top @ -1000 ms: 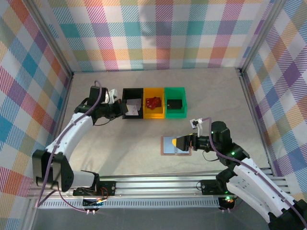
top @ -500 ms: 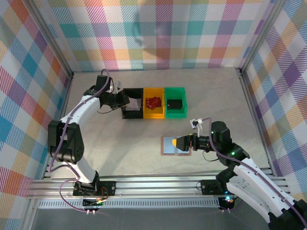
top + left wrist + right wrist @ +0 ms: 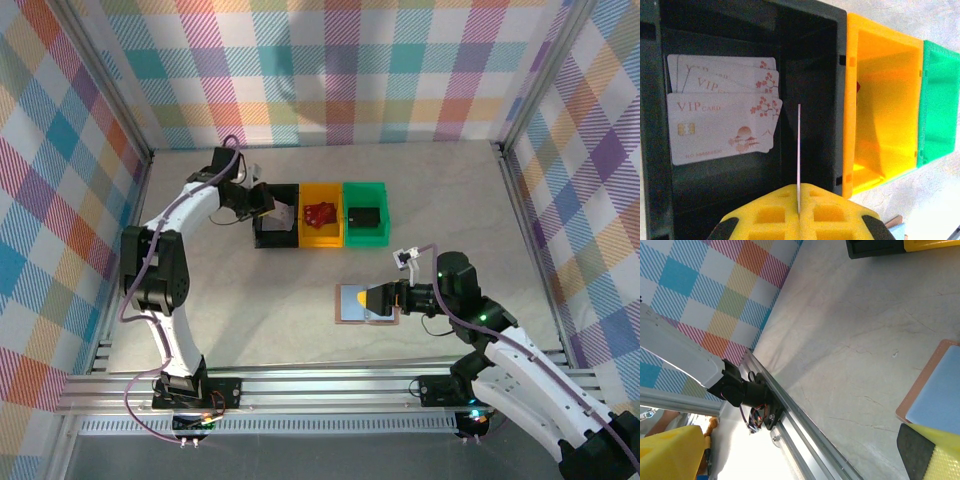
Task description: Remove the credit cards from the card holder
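Note:
Other cards lie on the black bin's bottom below my left gripper, so next I will lower it toward them and release the edge-on credit card.
The card holder (image 3: 350, 302) lies spread flat on the table, tan-edged with a pale blue inner panel (image 3: 940, 395). My right gripper (image 3: 381, 298) stands open over its right half, one yellow finger (image 3: 935, 457) resting on the panel. My left gripper (image 3: 258, 203) is shut on a credit card (image 3: 799, 150), which I see edge-on as a thin white line between the yellow pads. It hangs over the black bin (image 3: 810, 60). Other credit cards (image 3: 722, 127), white with "VIP CARD" print, lie fanned on that bin's floor.
A yellow bin (image 3: 321, 187) holding a red object (image 3: 320, 214) and a green bin (image 3: 365, 186) holding a black object (image 3: 364, 215) stand right of the black bin (image 3: 277, 187). An aluminium rail (image 3: 330, 385) runs along the near edge. Plaid walls enclose the table.
My left arm has swung back and right, so its gripper with the card now sits over the black bin's left rim. The right arm and the holder have not moved.

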Robot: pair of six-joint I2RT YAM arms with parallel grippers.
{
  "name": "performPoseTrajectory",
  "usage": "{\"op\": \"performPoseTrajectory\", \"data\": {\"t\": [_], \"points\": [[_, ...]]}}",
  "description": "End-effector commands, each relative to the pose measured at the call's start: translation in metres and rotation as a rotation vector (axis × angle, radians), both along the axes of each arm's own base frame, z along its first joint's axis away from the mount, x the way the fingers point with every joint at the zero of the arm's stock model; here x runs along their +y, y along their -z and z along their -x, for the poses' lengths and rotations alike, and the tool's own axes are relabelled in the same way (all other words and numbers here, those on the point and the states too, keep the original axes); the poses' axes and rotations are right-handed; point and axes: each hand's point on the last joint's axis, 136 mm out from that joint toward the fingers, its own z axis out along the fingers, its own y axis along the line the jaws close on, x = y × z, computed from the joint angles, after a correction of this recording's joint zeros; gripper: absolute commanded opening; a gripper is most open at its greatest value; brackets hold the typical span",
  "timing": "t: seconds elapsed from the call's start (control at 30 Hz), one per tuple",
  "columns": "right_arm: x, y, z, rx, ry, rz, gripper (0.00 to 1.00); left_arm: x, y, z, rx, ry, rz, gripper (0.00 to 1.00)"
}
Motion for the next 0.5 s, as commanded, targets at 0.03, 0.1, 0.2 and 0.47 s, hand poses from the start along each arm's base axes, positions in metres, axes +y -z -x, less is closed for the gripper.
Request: {"op": "performPoseTrajectory", "data": {"t": [0.03,0.1,0.2,0.47], "points": [[0.002,-0.005,0.001,-0.031,-0.026,-0.018,0.99,0.005,0.007,-0.008,0.030,0.004,-0.013,0.00],[0.003,-0.005,0.001,-0.028,-0.027,-0.018,0.99,0.004,0.011,-0.010,0.042,0.004,-0.017,0.00],[0.003,-0.005,0.001,-0.029,-0.027,-0.017,0.99,0.002,0.015,-0.012,0.062,0.010,-0.011,0.00],[0.003,-0.006,0.002,-0.030,-0.034,-0.021,0.99,-0.008,0.030,-0.010,0.101,0.052,-0.044,0.00]]}}
